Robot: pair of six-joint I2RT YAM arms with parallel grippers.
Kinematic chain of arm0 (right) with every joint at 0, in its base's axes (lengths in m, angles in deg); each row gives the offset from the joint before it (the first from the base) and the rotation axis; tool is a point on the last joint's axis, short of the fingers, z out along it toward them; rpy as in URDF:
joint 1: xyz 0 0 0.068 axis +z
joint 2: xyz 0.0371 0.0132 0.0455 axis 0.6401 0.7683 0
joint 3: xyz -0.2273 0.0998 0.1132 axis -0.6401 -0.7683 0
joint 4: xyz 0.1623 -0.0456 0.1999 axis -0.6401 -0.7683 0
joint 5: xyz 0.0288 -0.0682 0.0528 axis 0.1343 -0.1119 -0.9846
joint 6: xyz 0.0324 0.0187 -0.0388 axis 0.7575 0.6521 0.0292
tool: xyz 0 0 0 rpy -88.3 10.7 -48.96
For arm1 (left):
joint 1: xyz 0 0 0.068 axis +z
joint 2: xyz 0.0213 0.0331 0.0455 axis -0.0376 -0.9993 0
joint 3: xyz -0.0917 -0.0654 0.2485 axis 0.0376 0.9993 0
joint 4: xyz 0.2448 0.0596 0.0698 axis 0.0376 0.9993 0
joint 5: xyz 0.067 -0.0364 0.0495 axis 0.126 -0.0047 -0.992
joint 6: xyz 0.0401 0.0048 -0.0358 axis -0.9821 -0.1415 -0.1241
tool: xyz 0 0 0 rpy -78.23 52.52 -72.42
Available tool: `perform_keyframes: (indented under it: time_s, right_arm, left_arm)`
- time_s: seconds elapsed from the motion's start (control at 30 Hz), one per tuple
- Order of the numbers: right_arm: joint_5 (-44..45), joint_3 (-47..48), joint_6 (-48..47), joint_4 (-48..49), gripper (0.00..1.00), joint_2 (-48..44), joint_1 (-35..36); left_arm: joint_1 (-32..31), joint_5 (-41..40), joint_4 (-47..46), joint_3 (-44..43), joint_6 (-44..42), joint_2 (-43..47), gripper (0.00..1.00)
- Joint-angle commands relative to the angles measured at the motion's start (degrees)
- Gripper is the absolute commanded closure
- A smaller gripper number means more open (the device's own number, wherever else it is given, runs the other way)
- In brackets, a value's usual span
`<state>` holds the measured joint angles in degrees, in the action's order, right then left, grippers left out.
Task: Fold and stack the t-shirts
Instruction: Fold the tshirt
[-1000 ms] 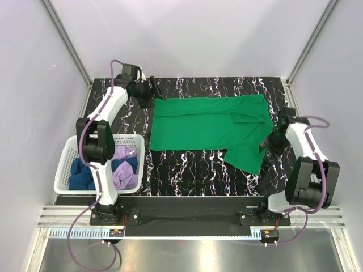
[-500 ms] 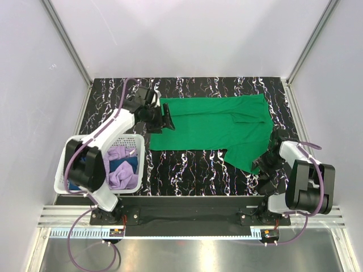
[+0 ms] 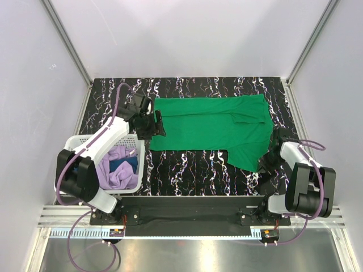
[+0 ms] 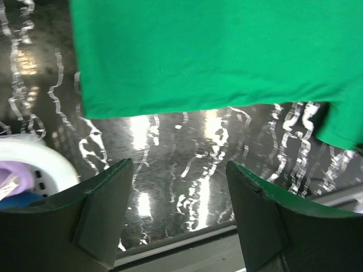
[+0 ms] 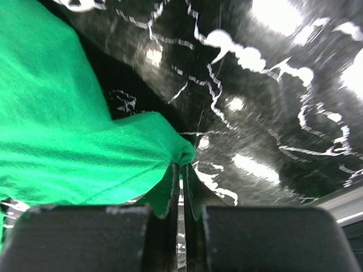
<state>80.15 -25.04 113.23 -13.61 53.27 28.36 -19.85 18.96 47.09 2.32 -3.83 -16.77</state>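
Observation:
The left gripper turns, shifts and lowers next onto the green t-shirt's corner by the basket [image 4: 89, 111], below it and to the left in its wrist view.
The bright green t-shirt [image 3: 210, 124] lies partly folded on the black marbled table, its far side turned in over the body. My left gripper [image 3: 152, 126] hovers open at the shirt's left edge, above its near-left corner. In the left wrist view the two fingers stand wide apart over bare table, just below the green hem [image 4: 204, 56], and my left gripper [image 4: 178, 190] holds nothing. My right gripper [image 3: 265, 164] sits at the shirt's near-right corner. It is shut, with the green corner [image 5: 190, 153] pinched at its fingertips [image 5: 182, 170]. A lilac t-shirt [image 3: 112, 173] and a dark blue t-shirt [image 3: 127, 163] lie crumpled in the basket.
A white lattice basket [image 3: 68, 148] stands at the table's left edge, right beside the left arm; its rim [image 4: 39, 164] shows in the left wrist view. White walls and metal posts close in the table. A metal rail runs along the near edge.
The right gripper dropped to the shirt's near-right corner and closed on it. The left gripper swung from the far-left corner down the shirt's left edge, staying open.

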Motion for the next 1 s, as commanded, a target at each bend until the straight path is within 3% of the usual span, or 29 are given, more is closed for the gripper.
perform_keyframes:
  time_s: [0.0, 0.13, 0.23, 0.37, 0.5, 0.63, 0.97]
  right_arm:
    - [5.9, 2.5, -3.1, 0.8, 1.0, -2.1, -0.4]
    - [4.0, 3.5, -4.2, -0.1, 1.0, -2.5, -0.4]
    - [2.4, 3.5, -4.7, -0.2, 1.0, -3.5, -0.4]
    - [2.1, 3.5, -5.0, -1.1, 1.0, -4.8, -0.4]
    - [5.1, 4.1, -3.0, -1.9, 1.0, -7.7, -0.8]
    - [7.6, 6.8, -3.9, -3.5, 1.0, -6.3, -2.7]
    - [8.1, 8.5, -5.0, -3.1, 1.0, -4.2, -4.2]
  left_arm:
    - [-0.3, -5.0, -0.2, 0.3, 0.4, -2.0, 0.27]
    - [-0.6, -8.5, 0.4, 0.5, 2.6, -5.4, 0.2]
    - [-0.6, -8.6, 0.5, 0.6, 5.3, -8.5, 0.22]
    - [-0.8, -11.6, -1.6, 1.8, 8.5, -10.4, 0.34]
    - [-1.0, -9.0, -2.5, -1.8, 8.5, -15.2, 0.37]
    - [-3.0, -12.4, 0.1, -5.7, 8.6, -17.7, 0.38]
    - [-3.4, -20.1, 2.8, -1.1, 16.0, -15.0, 0.34]
